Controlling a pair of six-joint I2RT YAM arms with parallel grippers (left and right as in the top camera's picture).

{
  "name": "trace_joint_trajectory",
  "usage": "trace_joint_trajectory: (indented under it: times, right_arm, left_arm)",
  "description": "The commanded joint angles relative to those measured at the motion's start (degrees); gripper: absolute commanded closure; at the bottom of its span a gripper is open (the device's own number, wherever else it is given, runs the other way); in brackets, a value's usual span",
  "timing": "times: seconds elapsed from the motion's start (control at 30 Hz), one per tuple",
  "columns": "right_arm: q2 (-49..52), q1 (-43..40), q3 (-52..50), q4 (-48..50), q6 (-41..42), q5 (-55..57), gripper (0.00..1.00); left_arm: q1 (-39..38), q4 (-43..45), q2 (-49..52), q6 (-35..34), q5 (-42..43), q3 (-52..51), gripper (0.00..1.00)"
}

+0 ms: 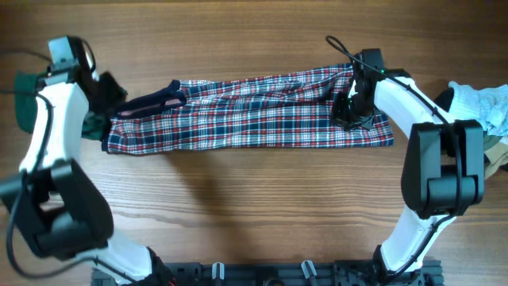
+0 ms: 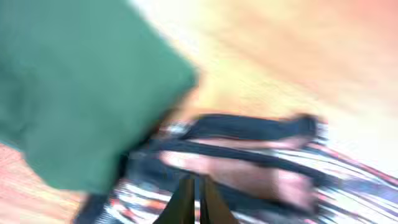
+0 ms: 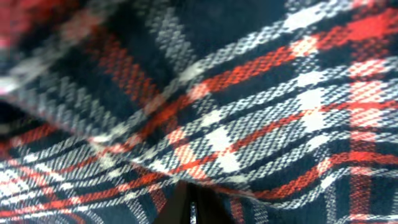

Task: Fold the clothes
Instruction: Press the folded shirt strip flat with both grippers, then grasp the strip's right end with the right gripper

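Next, my right gripper pulls the fold bunched short of the plaid garment's end to the right in the overhead view and releases, since the garment's end lies that way.
The plaid garment (image 1: 254, 119), red, navy and white, lies as a long folded strip across the table, its navy trim (image 1: 155, 101) at the left end. My left gripper (image 1: 111, 95) hovers at that left end. In the blurred left wrist view its fingers (image 2: 196, 186) are shut, with the navy trim (image 2: 249, 127) just beyond them. My right gripper (image 1: 348, 111) rests on the right part of the strip. In the right wrist view its fingers (image 3: 191, 200) are shut under a fold of the plaid fabric (image 3: 249, 106).
A green cloth (image 1: 24, 107) lies at the left table edge beside my left arm and fills the upper left of the left wrist view (image 2: 81, 81). A pale blue-white cloth (image 1: 484, 103) lies at the right edge. The wooden table (image 1: 254, 214) shows in front of the garment.
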Motion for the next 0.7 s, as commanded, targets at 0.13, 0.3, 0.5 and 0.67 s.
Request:
trace_joint_trajectory:
  times: [0.13, 0.3, 0.5, 0.67]
  right_arm:
    - [-17.46, -1.88, -0.26, 2.62, 1.55, 0.07, 0.89]
    - [-13.29, -1.86, -0.48, 18.21, -1.68, -6.27, 0.82]
    - [0.11, -1.86, -0.48, 26.75, 4.81, -11.50, 0.91]
    - [8.33, -6.64, -0.46, 27.54, 5.09, 0.15, 0.96]
  left_arm:
    - [-21.14, -4.20, -1.75, 2.54, 3.89, 1.79, 0.92]
    - [-24.30, -3.02, 10.12, 2.45, -0.79, 1.77, 0.94]
    - [-24.06, 1.73, 16.85, 0.66, -0.74, 1.77, 0.96]
    - [-22.25, 1.07, 16.85, 0.26, -0.79, 1.77, 0.96]
